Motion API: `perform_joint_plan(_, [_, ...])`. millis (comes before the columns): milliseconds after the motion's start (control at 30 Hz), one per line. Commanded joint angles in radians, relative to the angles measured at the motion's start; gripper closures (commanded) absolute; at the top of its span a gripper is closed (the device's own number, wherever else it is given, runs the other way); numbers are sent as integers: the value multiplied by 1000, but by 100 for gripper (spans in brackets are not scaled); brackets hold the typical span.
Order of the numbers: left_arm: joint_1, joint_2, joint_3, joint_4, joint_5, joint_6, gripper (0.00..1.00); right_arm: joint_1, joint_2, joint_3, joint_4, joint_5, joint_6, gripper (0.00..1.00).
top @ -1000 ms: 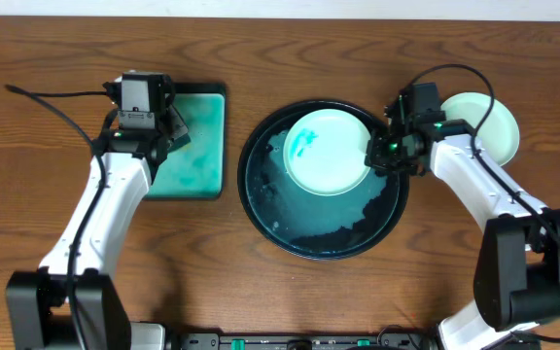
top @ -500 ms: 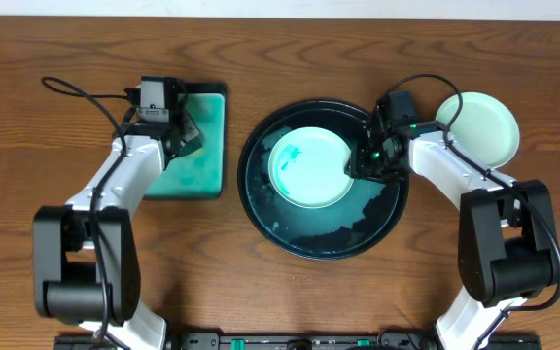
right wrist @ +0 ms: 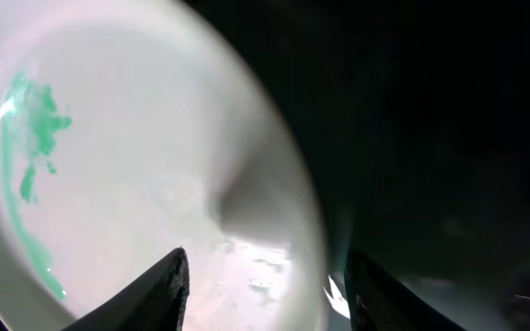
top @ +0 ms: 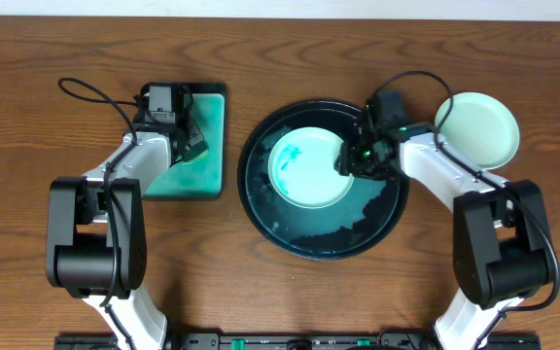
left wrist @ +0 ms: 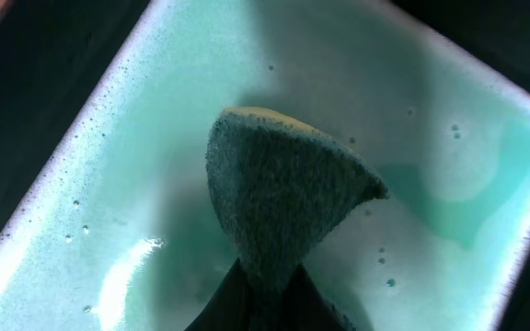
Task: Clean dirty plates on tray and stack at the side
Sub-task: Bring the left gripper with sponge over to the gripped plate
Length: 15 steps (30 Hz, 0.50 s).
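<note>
The plate's rim (right wrist: 315, 268) opposite the teal-green smear lies between the spread fingers, so the right gripper needs to move gently toward the plate's center next and close there.
One white plate (top: 307, 167) with a teal-green smear on its left side lies flat in the round black tray (top: 309, 243). My right gripper (top: 350, 160) stands open at that plate's right edge. In the right wrist view the plate (right wrist: 127, 156) has its rim between the spread fingers (right wrist: 159, 294), and neither finger presses on it. A second, pale plate (top: 476, 129) rests on the table to the tray's right. Over the teal rectangular tray, my left gripper (top: 185, 134) is shut on a dark green sponge (left wrist: 279, 198).
The teal rectangular tray (top: 197, 170) with a dark rim sits left of the black tray and holds soapy teal water (left wrist: 136, 119). Dark wet residue covers the black tray's floor (right wrist: 449, 110). Brown wooden table (top: 280, 292) surrounds both trays.
The right gripper brought the smeared plate left and down into the black tray, then opened its jaws. The left gripper shifted slightly right over the teal tray, still holding the sponge.
</note>
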Motion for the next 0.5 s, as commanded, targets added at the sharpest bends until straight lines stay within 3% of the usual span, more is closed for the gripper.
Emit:
perform_joint_plan(0, [3,35,-7,-6,-5,3,93,37,46,14,4,48,29,47])
perform_joint_plan(167, [3,22,-6,-8,-5,64,93,40,89,14,7,47,44,52])
perform_joint_plan(333, [2,-74,-6,-31,-5,63,93,36,92,14,8,47,43,95])
perform_joint_plan(367, [2,-102,-6,-38,-4,63,93,36,92,14,7,47,43,99])
perform_joint_plan(467, [2,-187,-6,-60,0,63,93,36,92,15,2,47,43,99])
